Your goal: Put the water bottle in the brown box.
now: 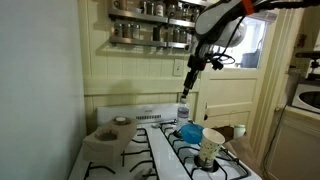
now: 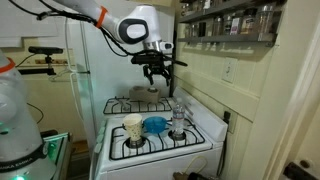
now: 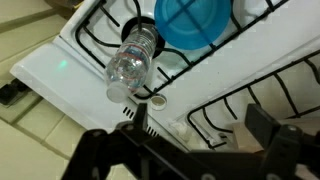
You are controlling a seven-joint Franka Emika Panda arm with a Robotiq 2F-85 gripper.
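The robot's gripper has to move toward the upright bottle and go down to the cap (image 1: 183, 101) (image 3: 117, 93), since the cap lies below and to the left in the wrist view.
The water bottle (image 1: 183, 110) is small and clear and stands upright on the white stove, next to a blue item; it also shows in the other exterior view (image 2: 178, 121). In the wrist view the bottle (image 3: 132, 62) appears from above, left of centre. The brown box (image 1: 105, 133) is a low tan shape on the stove's far side from the bottle. My gripper (image 1: 190, 78) hangs open and empty well above the stove, higher than the bottle; it shows too in an exterior view (image 2: 157, 72) and in the wrist view (image 3: 185, 140).
A blue bowl-like item (image 2: 155, 124) and a patterned paper cup (image 2: 133, 128) stand beside the bottle on the black burner grates (image 3: 250, 95). A shelf of spice jars (image 1: 150, 30) hangs on the wall above. A door and counter lie beyond the stove.
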